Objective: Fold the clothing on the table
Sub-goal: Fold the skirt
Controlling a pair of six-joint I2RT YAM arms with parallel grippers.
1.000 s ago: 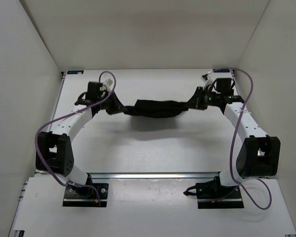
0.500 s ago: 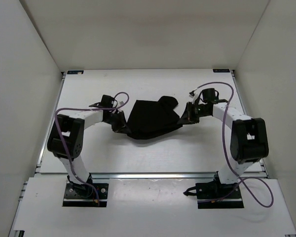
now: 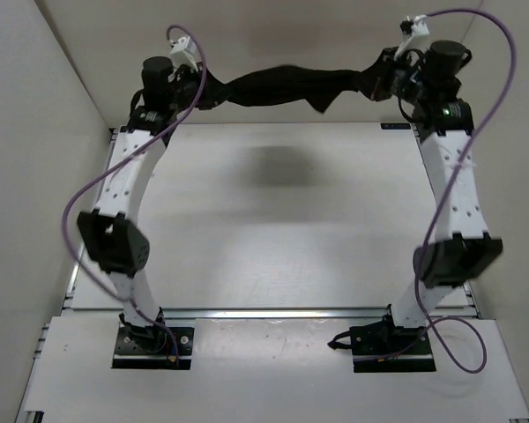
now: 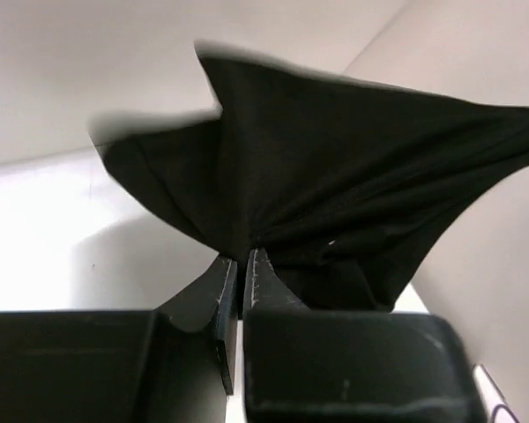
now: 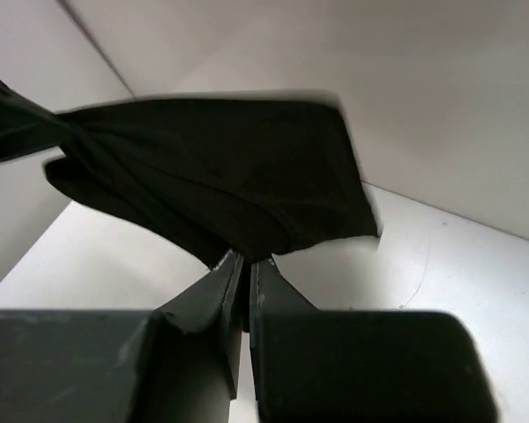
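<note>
I will next move my left gripper down and back to the near part of the bare table and let go of the hanging clothing, since that part of the table is below and back from my gripper.
The black clothing (image 3: 286, 85) hangs stretched in the air high above the table (image 3: 264, 211), strung between both raised arms. My left gripper (image 3: 204, 91) is shut on its left end, and in the left wrist view the fabric (image 4: 353, 176) fans out from the closed fingertips (image 4: 244, 257). My right gripper (image 3: 370, 84) is shut on the right end; in the right wrist view the cloth (image 5: 212, 176) spreads from the pinched tips (image 5: 246, 260). The garment sags slightly in the middle and casts a shadow on the white table below.
White walls (image 3: 35, 106) enclose the table on the left, back and right. Purple cables (image 3: 88, 203) loop along both arms. The arm bases (image 3: 154, 345) sit just in front of the metal rail at the near edge.
Both arms have swung up and back, lifting the clothing higher into the air and pulling it taut between them. Both grips have held.
</note>
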